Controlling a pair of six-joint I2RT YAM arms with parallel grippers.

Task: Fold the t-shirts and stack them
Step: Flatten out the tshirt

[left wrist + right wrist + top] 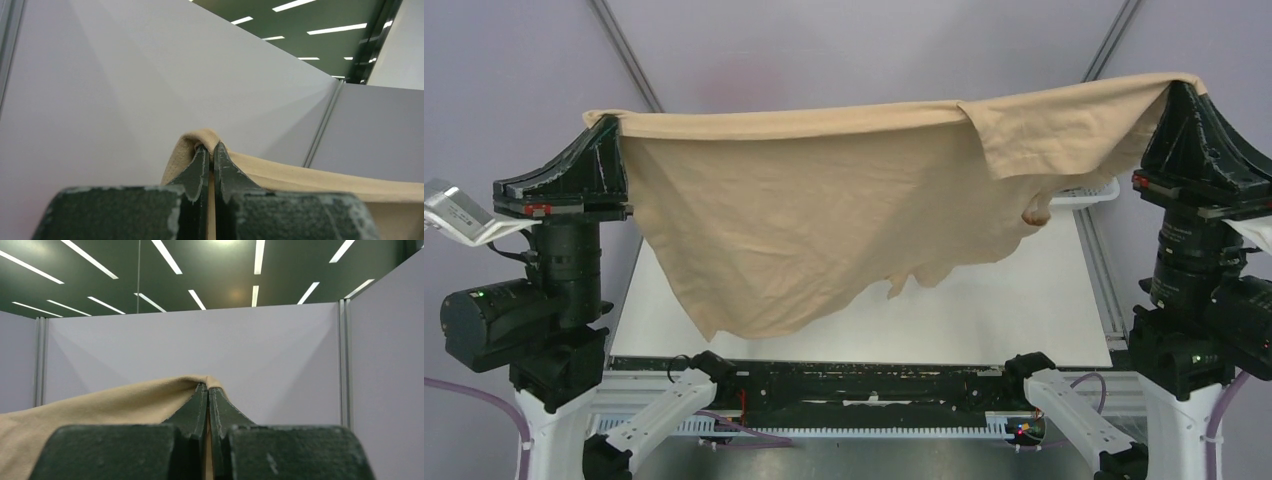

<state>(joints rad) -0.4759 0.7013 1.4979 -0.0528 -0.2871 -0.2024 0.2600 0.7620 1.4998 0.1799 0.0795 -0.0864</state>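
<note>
My left gripper should move the shirt's upper corner outward and down toward the white table next and let go of it there, because the cloth is still hanging above the tabletop.
A large beige t-shirt hangs spread out high above the table, stretched between both arms. My left gripper is shut on its upper left corner; in the left wrist view the beige t-shirt is pinched between the fingertips of the left gripper. My right gripper is shut on the upper right corner, with a flap folded over beside it; the right wrist view shows the beige t-shirt clamped in the right gripper. The shirt's lower edge hangs just above the table. Red, green and grey shirts are out of view.
The white table lies below the hanging shirt. A white mesh basket peeks out at the back right, mostly hidden by the cloth. Grey partition walls stand behind.
</note>
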